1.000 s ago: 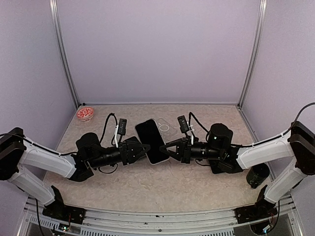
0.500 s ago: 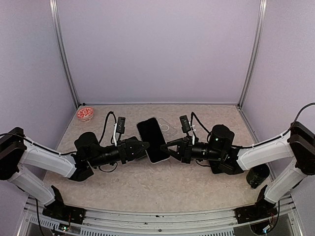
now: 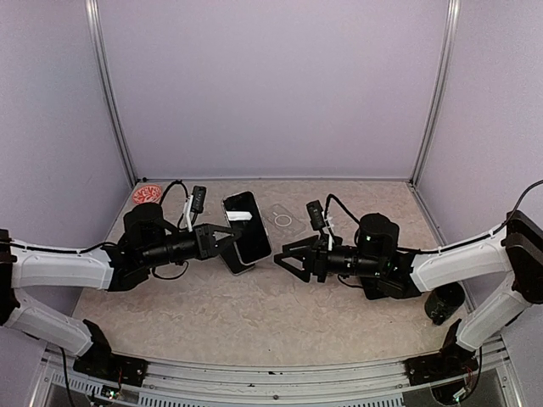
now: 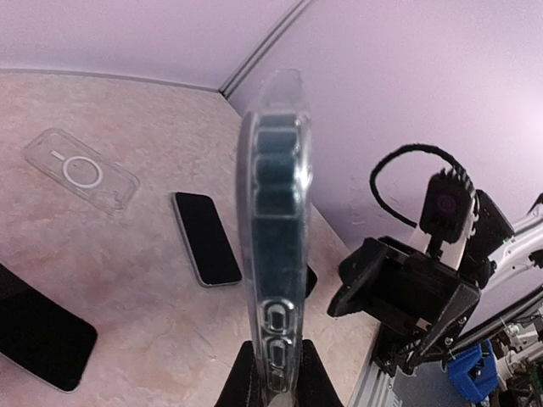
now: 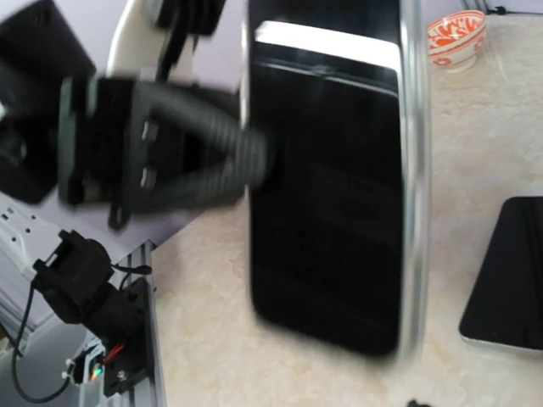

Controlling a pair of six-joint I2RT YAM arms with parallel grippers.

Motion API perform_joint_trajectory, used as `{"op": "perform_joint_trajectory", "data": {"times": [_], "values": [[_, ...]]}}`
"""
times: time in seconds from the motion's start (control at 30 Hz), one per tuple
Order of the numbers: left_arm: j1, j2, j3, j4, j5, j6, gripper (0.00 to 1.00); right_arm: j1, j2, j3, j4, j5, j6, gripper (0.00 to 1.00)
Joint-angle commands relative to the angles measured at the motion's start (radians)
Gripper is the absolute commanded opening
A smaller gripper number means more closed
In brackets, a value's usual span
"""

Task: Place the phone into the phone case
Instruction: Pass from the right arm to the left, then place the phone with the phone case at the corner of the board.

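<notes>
My left gripper is holding the phone and should next move outward, to the left in the top view, and down to release it, because the tabletop (image 3: 176, 202) beside the red-patterned bowl is bare.
My left gripper (image 3: 229, 236) (image 4: 271, 383) is shut on the left long edge of the black phone (image 3: 246, 226) (image 4: 273, 212) and holds it tilted up off the table. Seen edge-on in the left wrist view, the phone has a clear, glassy rim. In the right wrist view its dark screen (image 5: 327, 186) fills the middle, blurred. The clear phone case (image 3: 282, 219) (image 4: 81, 172) with a white ring lies flat on the table behind. My right gripper (image 3: 285, 257) hangs open just right of the phone, touching nothing.
A small black phone (image 4: 206, 237) and a larger dark one (image 4: 38, 339) lie flat on the table; another dark slab (image 5: 509, 280) shows in the right wrist view. A red-patterned bowl (image 3: 147, 196) (image 5: 456, 36) sits at the far left. A black cylinder (image 3: 444, 303) stands near the right arm's base.
My right gripper has let go of the phone and opened. My left gripper has closed on it and carried it left and back, away from the right gripper.
</notes>
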State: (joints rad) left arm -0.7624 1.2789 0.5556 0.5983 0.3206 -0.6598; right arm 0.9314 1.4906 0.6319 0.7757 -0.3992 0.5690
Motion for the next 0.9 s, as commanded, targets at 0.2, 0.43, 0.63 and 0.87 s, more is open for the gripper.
{"op": "perform_joint_trajectory", "data": {"times": [0.2, 0.43, 0.63, 0.87], "values": [[0.293, 0.001, 0.236, -0.436, 0.166, 0.076, 0.00, 0.006, -0.062, -0.001, -0.107, 0.056, -0.067, 0.68], [0.433, 0.132, 0.417, -0.633, 0.234, 0.163, 0.00, 0.006, -0.118, -0.029, -0.145, 0.070, -0.099, 0.68], [0.527, 0.296, 0.605, -0.826, 0.274, 0.242, 0.00, 0.004, -0.174, -0.074, -0.155, 0.080, -0.112, 0.69], [0.589, 0.459, 0.767, -0.985, 0.295, 0.310, 0.05, 0.004, -0.206, -0.117, -0.130, 0.070, -0.104, 0.69]]}}
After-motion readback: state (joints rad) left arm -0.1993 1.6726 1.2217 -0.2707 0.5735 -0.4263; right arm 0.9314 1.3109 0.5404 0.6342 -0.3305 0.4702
